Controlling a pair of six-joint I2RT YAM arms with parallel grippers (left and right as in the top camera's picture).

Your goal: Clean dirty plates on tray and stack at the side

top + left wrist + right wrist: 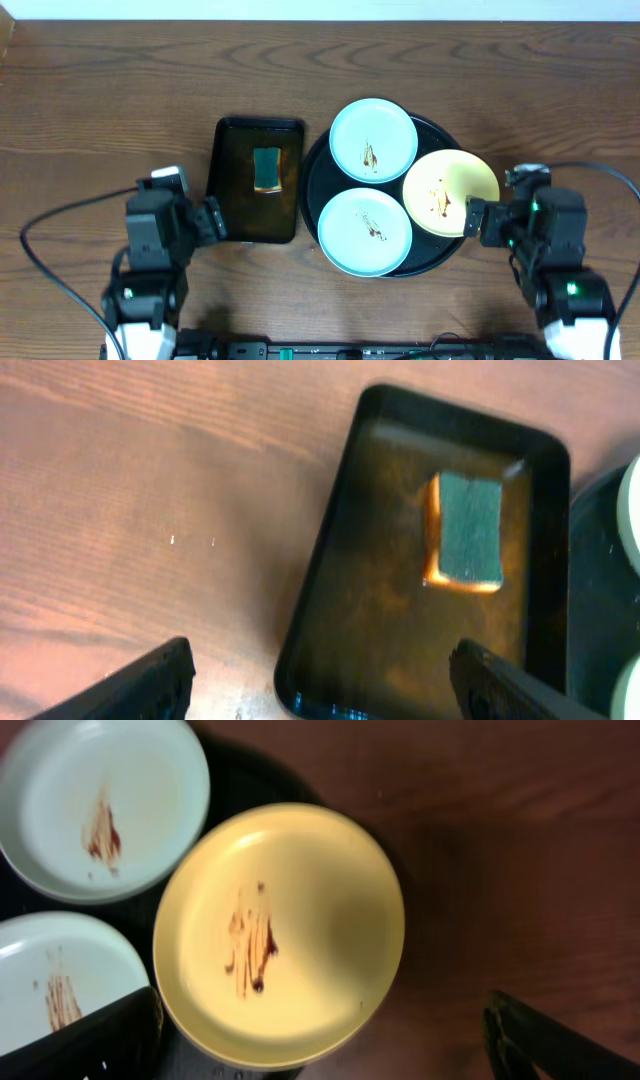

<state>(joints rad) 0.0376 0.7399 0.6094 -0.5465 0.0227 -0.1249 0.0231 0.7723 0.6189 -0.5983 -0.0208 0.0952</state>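
Observation:
The green-and-yellow sponge's long sides (267,169) (467,531) will be next for my left gripper: it will move away from my base over the rectangular tray, then go down with its fingers astride them.
The round black tray (445,255) holds three smeared plates: a mint-blue plate (373,138) at the back, a mint-blue plate (364,231) at the front, and a yellow plate (451,192) on the right. My right gripper (478,220) is open, at the yellow plate's (280,920) right edge, holding nothing. Both blue plates show in the right wrist view, one at top left (100,805), one at lower left (65,980). My left gripper (212,220) is open and empty by the rectangular tray's near-left corner.
A rectangular black tray (232,180) with a green-and-yellow sponge (267,168) lies left of the round tray; it also shows in the left wrist view (350,610) with the sponge (468,530). Bare wood tabletop (100,110) surrounds both. Cables trail beside each arm.

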